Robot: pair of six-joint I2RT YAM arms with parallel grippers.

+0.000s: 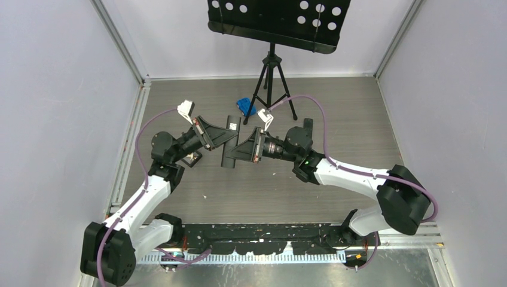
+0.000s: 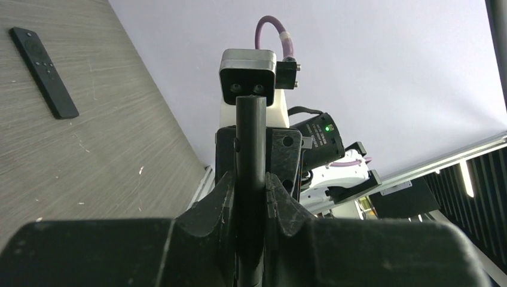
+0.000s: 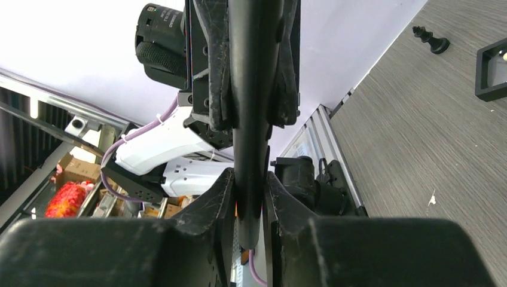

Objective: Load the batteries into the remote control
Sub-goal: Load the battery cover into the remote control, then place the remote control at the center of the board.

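My right gripper will next move the remote control to the right in the top view. Then it will lower the remote control, buttons facing up, onto the bare table beside the second remote (image 1: 333, 136).
Both grippers hold the remote control (image 1: 228, 159), a slim plain black bar, above the table's middle. My left gripper (image 1: 226, 137) is shut on it from the left, and my right gripper (image 1: 238, 149) is shut on it from the right, a little nearer its near end. In the left wrist view the bar (image 2: 250, 137) runs edge-on between the closed fingers (image 2: 222, 197). In the right wrist view it (image 3: 250, 119) is clamped between the fingers (image 3: 281, 197), with the left gripper gripping it above. I see no batteries in any view.
A second black remote with pale buttons (image 2: 45, 72) lies flat on the table. A small black tray (image 1: 192, 158) sits under the left arm, and shows in the right wrist view (image 3: 493, 69) beside a black chess piece (image 3: 430, 39). A blue object (image 1: 245, 106) and a music-stand tripod (image 1: 272, 84) stand behind.
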